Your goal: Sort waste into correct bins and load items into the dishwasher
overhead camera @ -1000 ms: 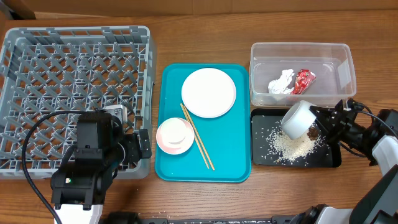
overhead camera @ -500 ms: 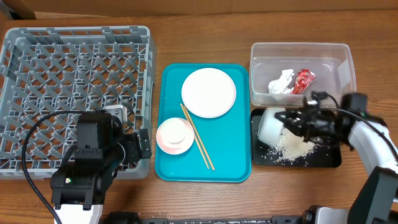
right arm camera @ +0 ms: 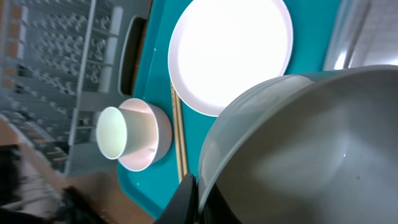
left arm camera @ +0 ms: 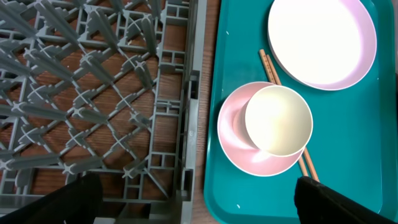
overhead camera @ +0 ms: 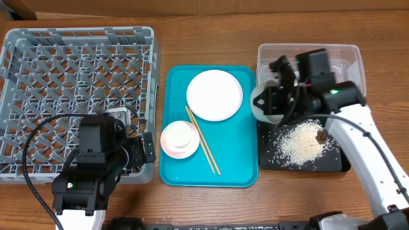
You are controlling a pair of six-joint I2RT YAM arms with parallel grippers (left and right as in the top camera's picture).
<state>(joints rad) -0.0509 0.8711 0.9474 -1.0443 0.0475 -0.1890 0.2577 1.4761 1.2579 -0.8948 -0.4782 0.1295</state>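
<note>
I should next carry the bowl left in the overhead view with my right gripper, lower it onto the white plate (overhead camera: 214, 94) (right arm camera: 231, 51) below and release it, since the plate is empty.
My right gripper (overhead camera: 280, 101) is shut on the rim of the grey bowl (overhead camera: 262, 102) and holds it tilted in the air between the teal tray and the clear tub (overhead camera: 348, 54). In the right wrist view the bowl (right arm camera: 311, 143) fills the lower right of the frame, with the fingers pinching its edge. Rice grains (overhead camera: 299, 144) and a brown scrap (overhead camera: 320, 136) lie on the black tray (overhead camera: 335, 164). The white plate (overhead camera: 214, 94), the pink bowl (overhead camera: 174, 148) with the white cup (overhead camera: 179, 135) in it, and the chopsticks (overhead camera: 204, 142) lie on the teal tray. My left gripper (overhead camera: 139, 153) is open and empty at the dish rack's (overhead camera: 77, 89) front right corner. My right arm hides the tissue and the wrapper.
The teal tray (overhead camera: 238, 167) sits between the dish rack and the two bins. My right arm reaches across the clear tub and the black tray. Wooden table shows along the front edge.
My right gripper has carried the grey bowl up and to the left, off the black tray. The rice pile and brown scrap now lie uncovered there. The left arm has not moved.
</note>
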